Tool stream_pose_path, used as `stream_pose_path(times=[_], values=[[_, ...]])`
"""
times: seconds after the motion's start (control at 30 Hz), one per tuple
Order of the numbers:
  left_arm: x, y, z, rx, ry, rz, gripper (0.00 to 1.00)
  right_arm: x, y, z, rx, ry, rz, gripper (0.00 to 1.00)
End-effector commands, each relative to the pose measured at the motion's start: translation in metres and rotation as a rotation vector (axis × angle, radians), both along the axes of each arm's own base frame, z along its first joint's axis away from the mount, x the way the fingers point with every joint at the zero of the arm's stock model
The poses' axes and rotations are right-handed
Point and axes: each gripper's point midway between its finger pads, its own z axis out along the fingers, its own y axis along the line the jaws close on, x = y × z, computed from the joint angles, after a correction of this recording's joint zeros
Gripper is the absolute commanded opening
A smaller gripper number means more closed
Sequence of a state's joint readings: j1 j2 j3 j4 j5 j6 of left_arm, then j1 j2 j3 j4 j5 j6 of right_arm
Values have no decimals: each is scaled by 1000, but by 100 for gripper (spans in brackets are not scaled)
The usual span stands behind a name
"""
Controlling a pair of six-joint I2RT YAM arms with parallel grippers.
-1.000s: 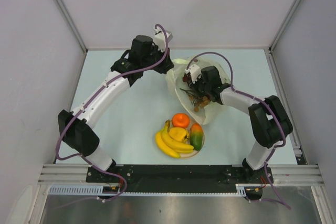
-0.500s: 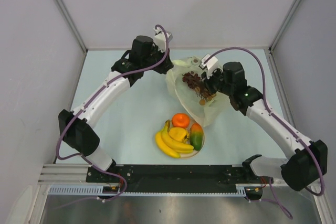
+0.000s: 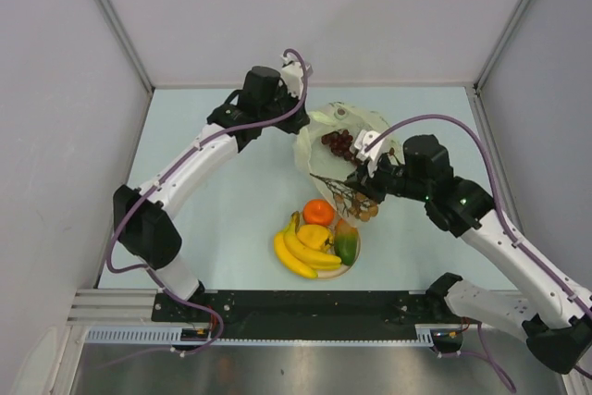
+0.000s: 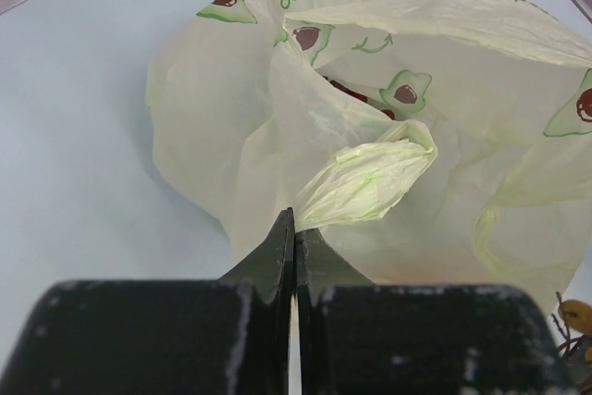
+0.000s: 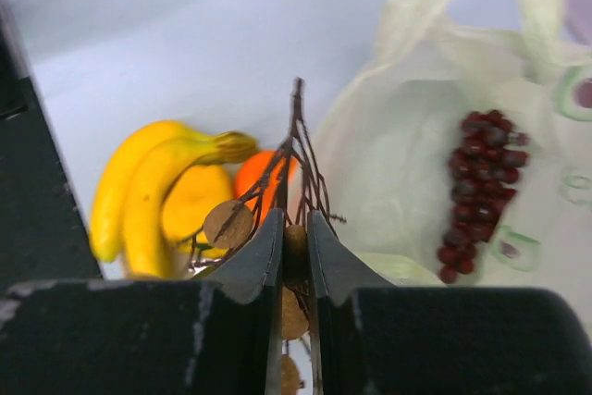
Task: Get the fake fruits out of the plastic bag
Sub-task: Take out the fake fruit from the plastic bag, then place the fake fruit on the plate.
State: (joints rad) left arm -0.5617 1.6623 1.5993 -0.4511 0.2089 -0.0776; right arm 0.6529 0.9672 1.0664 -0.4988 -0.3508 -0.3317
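My right gripper should move back and down over the round yellow fruit (image 3: 314,236) (image 5: 197,201) to release the twig bunch, because the plate there already holds other fruits.
The pale yellow-green plastic bag (image 3: 314,150) lies open at the middle back of the table. A dark red grape bunch (image 3: 340,142) lies inside it and also shows in the right wrist view (image 5: 481,182). My left gripper (image 3: 298,120) is shut on a fold of the bag (image 4: 365,182) at its left rim. My right gripper (image 3: 361,182) is shut on a brown twig bunch with tan round fruits (image 3: 347,196), held above the bag's near edge. The bananas (image 3: 296,252), orange (image 3: 318,212), yellow pepper piece (image 3: 314,236) and mango (image 3: 346,245) lie on the plate.
The round cream plate (image 3: 349,267) sits near the front middle, just in front of the bag. Grey walls close in the table on the left, back and right. A black rail runs along the near edge.
My right gripper has pulled back out of the bag toward the plate with the brown twig bunch. The grape bunch stays in the bag. My left gripper shifted slightly right, holding the bag.
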Motion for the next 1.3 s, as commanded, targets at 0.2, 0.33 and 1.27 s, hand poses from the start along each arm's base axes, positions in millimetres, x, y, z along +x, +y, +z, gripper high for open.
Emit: stream_pose_path(times=[0.2, 0.33, 1.27], values=[[-3, -8, 37, -24, -101, -19, 0, -19, 43, -31, -34, 119, 183, 0], [-9, -8, 39, -34, -94, -28, 0, -16, 62, -37, -34, 94, 240, 0], [-36, 5, 49, -57, -117, -36, 0, -38, 97, -118, -298, -38, 462, 0]])
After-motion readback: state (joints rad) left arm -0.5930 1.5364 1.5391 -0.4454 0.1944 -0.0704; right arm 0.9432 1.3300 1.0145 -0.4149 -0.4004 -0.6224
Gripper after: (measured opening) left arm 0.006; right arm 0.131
